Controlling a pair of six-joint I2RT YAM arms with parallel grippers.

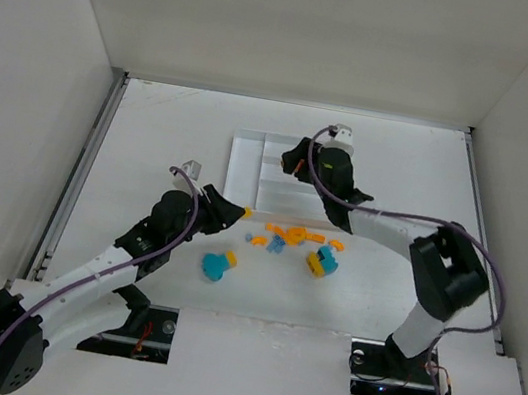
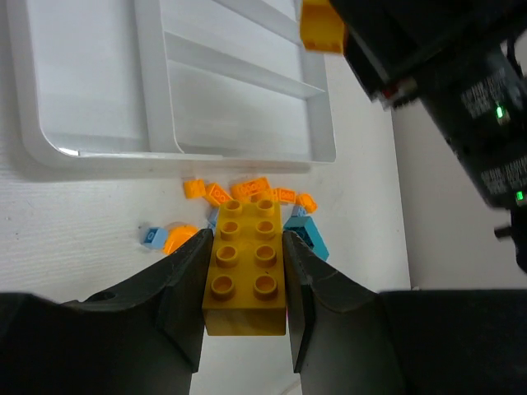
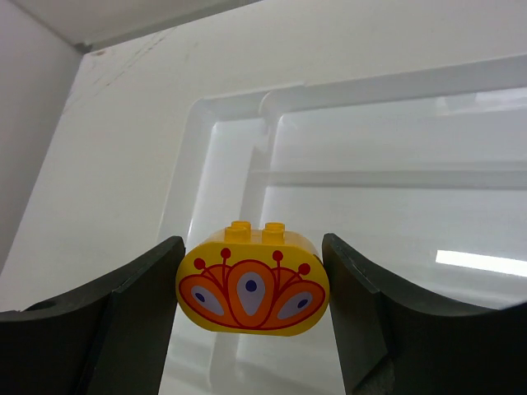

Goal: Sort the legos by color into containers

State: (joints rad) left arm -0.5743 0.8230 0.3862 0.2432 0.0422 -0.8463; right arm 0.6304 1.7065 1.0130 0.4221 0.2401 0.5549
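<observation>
The yellow-orange lego matches the color of the rounded yellow lego, so my left gripper needs to move outward over the tray, go down into its far narrow section (image 1: 276, 145) and let go of the yellow-orange lego.
My left gripper (image 2: 246, 247) is shut on a yellow-orange eight-stud lego brick (image 2: 245, 271), held well above the table in front of the white tray (image 2: 325, 123). From above, this gripper (image 1: 236, 211) sits at the tray's near left corner. My right gripper (image 3: 253, 243) is shut on a rounded yellow lego with a red and orange mark (image 3: 253, 284), hanging over the tray's compartments (image 3: 272, 177). That gripper (image 1: 298, 160) is above the tray (image 1: 248, 170). Loose orange legos (image 1: 293, 233), a teal piece (image 1: 217, 266) and a teal-and-yellow piece (image 1: 322, 261) lie on the table.
In the left wrist view, small orange bits (image 2: 247, 191), a teal brick (image 2: 306, 234) and a light blue bit (image 2: 152, 236) lie just beyond my fingers. The right arm's dark body (image 2: 461, 99) looms at the right. White walls enclose the table.
</observation>
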